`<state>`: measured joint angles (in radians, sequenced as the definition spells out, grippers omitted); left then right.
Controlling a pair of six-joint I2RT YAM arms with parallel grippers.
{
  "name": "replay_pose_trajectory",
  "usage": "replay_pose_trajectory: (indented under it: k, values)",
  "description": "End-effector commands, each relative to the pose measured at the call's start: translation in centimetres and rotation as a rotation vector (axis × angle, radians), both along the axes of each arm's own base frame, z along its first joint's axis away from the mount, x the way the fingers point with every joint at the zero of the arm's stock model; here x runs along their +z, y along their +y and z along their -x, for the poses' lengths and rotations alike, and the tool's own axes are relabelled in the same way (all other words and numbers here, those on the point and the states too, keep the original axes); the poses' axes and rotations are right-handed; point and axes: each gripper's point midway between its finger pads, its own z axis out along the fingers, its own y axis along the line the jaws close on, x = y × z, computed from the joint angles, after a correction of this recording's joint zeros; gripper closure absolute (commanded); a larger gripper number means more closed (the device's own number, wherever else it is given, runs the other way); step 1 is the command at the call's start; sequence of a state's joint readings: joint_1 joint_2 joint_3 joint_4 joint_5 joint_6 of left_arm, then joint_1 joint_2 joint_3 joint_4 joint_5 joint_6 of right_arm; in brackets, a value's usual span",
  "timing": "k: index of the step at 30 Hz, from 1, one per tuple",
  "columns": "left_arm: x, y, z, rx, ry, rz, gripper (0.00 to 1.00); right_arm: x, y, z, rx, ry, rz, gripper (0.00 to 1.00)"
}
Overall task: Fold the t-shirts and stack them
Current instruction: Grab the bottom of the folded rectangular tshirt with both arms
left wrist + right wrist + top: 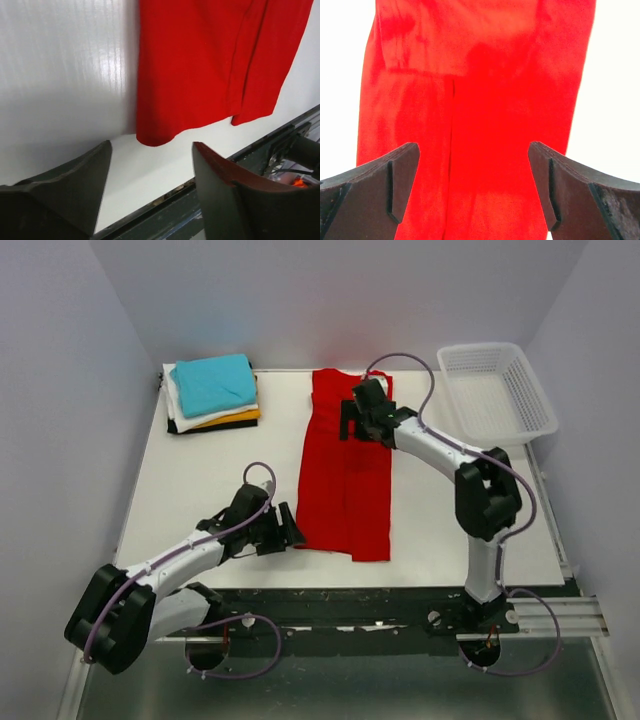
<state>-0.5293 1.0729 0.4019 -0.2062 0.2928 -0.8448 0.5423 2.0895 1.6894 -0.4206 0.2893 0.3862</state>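
I will next move my right gripper back and down onto the other, free near hem corner of the red t-shirt. My left gripper is already by one near corner.
The red t-shirt (pixel 345 470) lies flat in the middle of the table, folded lengthwise into a long strip. My left gripper (pixel 296 530) is open and empty, just off the shirt's near left corner; that corner (pixel 155 135) shows ahead of the gripper (pixel 150 170) in the left wrist view. My right gripper (pixel 350 420) is open and empty over the shirt's far part. In the right wrist view red cloth (pixel 480 100) fills the gap between the jaws of the gripper (pixel 472 185). A folded stack sits at the far left, teal (pixel 213 383) on top, over white, orange and black.
A white lattice basket (pixel 478 347) stands at the far right corner, on the table (pixel 200 490). Grey walls close in the back and sides. A dark metal rail (pixel 400 600) runs along the near edge by the arm bases.
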Motion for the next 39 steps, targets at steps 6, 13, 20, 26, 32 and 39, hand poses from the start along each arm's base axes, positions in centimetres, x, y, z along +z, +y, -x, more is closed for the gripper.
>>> replay_pose_trajectory:
  k: [6,13,20,26,32,39]
  values:
    - [-2.1,-0.1,-0.4,-0.021,0.041,-0.115,0.66,1.3,-3.7,11.6,-0.103,0.034,-0.245,0.0]
    - [-3.6,-1.1,-0.4,-0.043,0.097,-0.126,1.0,-0.6,-5.1,18.1,-0.079,0.139,-0.291,0.0]
    - [-4.6,-1.1,1.2,-0.064,0.117,-0.137,1.0,-3.6,-4.6,26.2,0.032,0.349,-0.268,0.02]
    - [-5.8,-0.4,4.2,-0.052,0.16,-0.133,1.0,-5.9,-5.0,32.1,0.041,0.499,-0.296,0.07]
    - [-6.1,0.0,5.7,-0.043,0.171,-0.135,1.0,-7.1,-6.1,34.4,0.033,0.551,-0.247,0.21]
    - [-5.5,0.1,5.9,-0.037,0.142,-0.126,1.0,-8.1,-7.7,35.0,-0.017,0.569,-0.185,0.55]
